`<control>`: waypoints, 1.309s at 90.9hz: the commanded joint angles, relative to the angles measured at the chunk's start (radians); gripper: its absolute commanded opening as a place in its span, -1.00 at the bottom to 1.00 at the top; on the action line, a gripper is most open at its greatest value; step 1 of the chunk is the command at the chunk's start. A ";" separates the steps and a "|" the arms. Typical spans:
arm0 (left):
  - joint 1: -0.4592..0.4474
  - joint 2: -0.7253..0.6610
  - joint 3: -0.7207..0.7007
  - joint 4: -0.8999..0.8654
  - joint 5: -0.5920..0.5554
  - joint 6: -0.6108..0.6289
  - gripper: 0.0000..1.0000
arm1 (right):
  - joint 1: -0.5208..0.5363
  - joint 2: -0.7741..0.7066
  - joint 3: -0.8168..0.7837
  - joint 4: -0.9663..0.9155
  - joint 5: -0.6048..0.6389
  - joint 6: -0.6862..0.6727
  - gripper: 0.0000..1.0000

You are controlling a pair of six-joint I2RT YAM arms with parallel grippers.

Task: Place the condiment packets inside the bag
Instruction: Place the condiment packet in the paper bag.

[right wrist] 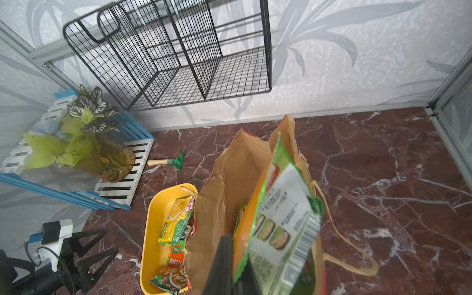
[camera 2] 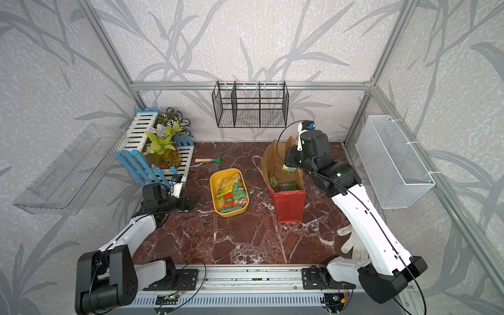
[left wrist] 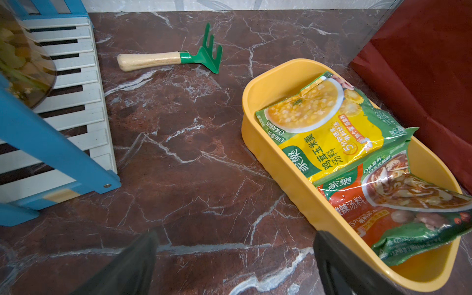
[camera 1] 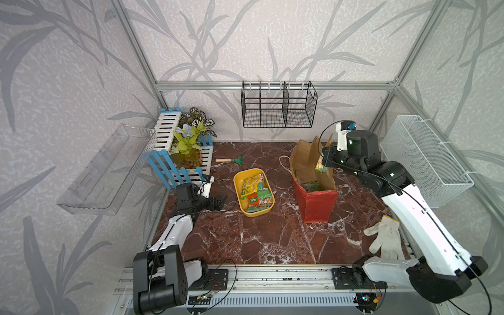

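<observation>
My right gripper holds the green and orange packet with the bag's brown inside wide open beneath it, so it should lower the packet down toward the red bag's opening and let go there.
Several green, yellow and orange-red condiment packets lie in a yellow tray. The tall red bag stands open just right of the tray, showing its brown inside. More packets rest at its bottom. My right gripper is shut on a green and orange packet, held upright over the bag's mouth. Left of the tray, my left gripper stands open low over the bare table.
A green hand rake lies behind the tray. A blue and white fence planter fills the back left corner. A white glove lies front right. A black wire rack, white mesh basket and clear shelf hang on the walls.
</observation>
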 commanded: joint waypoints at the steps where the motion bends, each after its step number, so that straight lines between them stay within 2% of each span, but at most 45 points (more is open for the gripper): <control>1: -0.007 -0.009 -0.012 -0.011 -0.009 0.018 1.00 | -0.004 -0.003 0.000 0.047 -0.037 0.007 -1.00; 22: -0.006 -0.009 -0.016 -0.006 -0.015 0.022 1.00 | -0.004 0.040 0.006 0.045 -0.045 -0.001 -1.00; 48: -0.001 0.008 0.000 -0.012 -0.014 0.005 1.00 | -0.004 0.032 -0.060 0.050 0.064 -0.018 -0.99; 57: 0.008 0.017 0.004 -0.010 -0.017 -0.002 1.00 | -0.004 0.023 -0.062 0.041 0.088 -0.009 -0.61; 64: 0.021 0.016 0.006 -0.002 -0.017 -0.019 1.00 | 0.012 0.007 -0.064 0.054 0.114 -0.012 -0.11; 73: 0.059 0.020 0.014 0.011 0.009 -0.051 1.00 | 0.112 -0.018 -0.066 0.106 0.251 -0.075 0.13; 85: 0.125 0.063 0.041 0.011 0.055 -0.082 1.00 | 0.265 0.009 -0.009 0.113 0.379 -0.115 0.31; 99: 0.186 0.118 0.066 0.028 0.080 -0.124 1.00 | 0.436 0.093 0.007 0.151 0.413 -0.162 0.47; 105: 0.207 0.137 0.077 0.029 0.088 -0.136 1.00 | 0.488 0.157 0.032 0.139 0.399 -0.210 0.50; 119: 0.246 0.165 0.088 0.044 0.098 -0.163 1.00 | 0.534 0.322 0.126 0.050 0.264 -0.380 0.53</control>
